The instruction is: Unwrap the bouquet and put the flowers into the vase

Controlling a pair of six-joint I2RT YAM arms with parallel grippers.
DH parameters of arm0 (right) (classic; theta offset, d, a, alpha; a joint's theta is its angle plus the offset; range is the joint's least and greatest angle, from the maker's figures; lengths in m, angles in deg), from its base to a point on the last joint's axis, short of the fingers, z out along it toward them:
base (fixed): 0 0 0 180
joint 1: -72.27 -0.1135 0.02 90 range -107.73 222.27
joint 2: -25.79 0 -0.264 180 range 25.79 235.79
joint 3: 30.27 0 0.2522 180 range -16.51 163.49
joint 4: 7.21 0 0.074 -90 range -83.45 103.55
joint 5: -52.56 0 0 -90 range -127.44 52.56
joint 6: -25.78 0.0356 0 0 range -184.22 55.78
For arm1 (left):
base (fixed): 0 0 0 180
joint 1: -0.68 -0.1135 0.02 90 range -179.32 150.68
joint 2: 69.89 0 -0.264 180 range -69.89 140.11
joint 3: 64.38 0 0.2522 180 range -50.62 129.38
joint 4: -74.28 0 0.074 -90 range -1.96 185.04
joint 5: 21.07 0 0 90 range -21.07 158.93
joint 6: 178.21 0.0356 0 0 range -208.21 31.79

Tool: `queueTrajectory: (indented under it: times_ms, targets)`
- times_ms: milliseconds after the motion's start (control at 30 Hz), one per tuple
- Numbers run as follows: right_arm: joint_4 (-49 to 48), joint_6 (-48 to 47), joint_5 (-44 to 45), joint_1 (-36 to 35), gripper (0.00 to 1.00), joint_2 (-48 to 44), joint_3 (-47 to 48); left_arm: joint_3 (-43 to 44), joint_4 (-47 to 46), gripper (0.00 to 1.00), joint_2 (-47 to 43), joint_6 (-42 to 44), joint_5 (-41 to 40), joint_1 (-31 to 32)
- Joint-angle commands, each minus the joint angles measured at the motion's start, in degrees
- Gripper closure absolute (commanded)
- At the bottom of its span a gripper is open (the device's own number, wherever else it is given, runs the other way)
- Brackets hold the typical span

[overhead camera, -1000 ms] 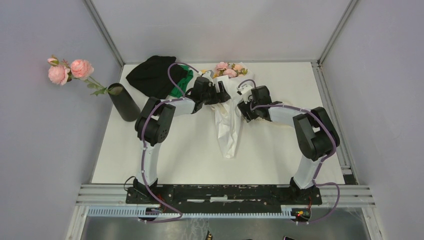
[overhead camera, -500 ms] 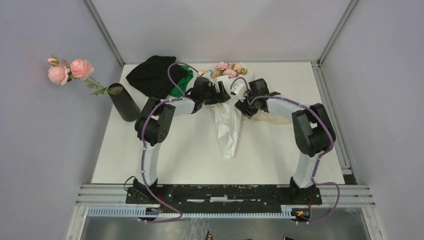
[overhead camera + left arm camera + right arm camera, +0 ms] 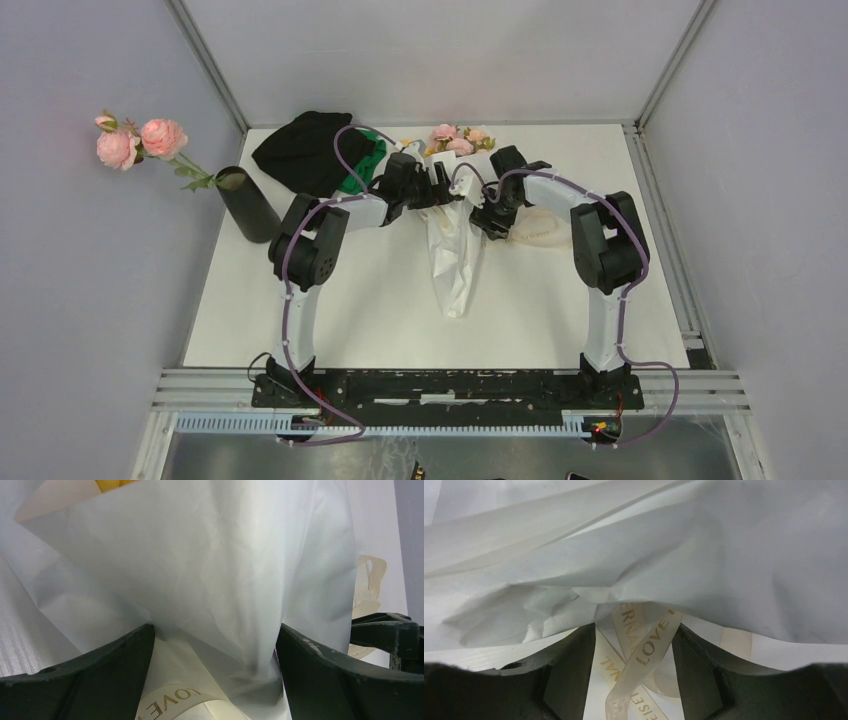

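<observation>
I need to edge my right gripper away from the wrap and close on the loose cream ribbon [image 3: 646,652], as its loops hang between the open fingers beside the paper.
The bouquet [image 3: 455,240] lies on the table, its white paper cone pointing toward the arms and its pink and yellow flowers [image 3: 452,136] at the far end. My left gripper [image 3: 438,190] [image 3: 215,630] is open, its fingers [image 3: 100,680] straddling the paper wrap with a cream ribbon [image 3: 170,700] band low between them. My right gripper [image 3: 484,208] [image 3: 634,630] is open at the bouquet's right side, loose loops of ribbon [image 3: 651,642] hanging between its fingers without being pinched. The black vase [image 3: 250,205] stands at the left edge, holding a separate stem of pink roses.
A black-and-green cloth heap [image 3: 315,150] lies at the back left, just behind my left arm. A loose tail of ribbon [image 3: 532,230] trails on the table to the right of the bouquet. Walls enclose the table on three sides.
My right gripper has swung round, its wrist moving back and left and its fingers staying at the bouquet's ribbon, and its jaws have narrowed slightly. The left arm and bouquet have stayed put.
</observation>
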Motion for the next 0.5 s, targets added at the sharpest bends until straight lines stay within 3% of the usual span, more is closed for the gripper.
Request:
queueTrajectory:
  times_ms: [0,367,433,467]
  targets:
    - [3.34,-3.93,-1.97,0.37,0.37,-2.55,-1.15,-0.65,5.10,0.03,0.42,1.60,-0.19,-0.97]
    - [4.24,-5.15,-4.55,1.16,0.44,2.03,-1.44,-1.77,4.72,0.03,-0.78,1.58,0.04,-1.01]
    - [3.25,-4.66,-4.14,1.20,0.51,2.64,-1.84,-1.92,4.72,0.03,-0.81,1.66,0.00,-1.05]
    - [2.34,-4.10,-3.40,1.18,0.71,2.77,-2.33,-1.97,4.65,0.03,-0.82,1.66,-0.01,-0.96]
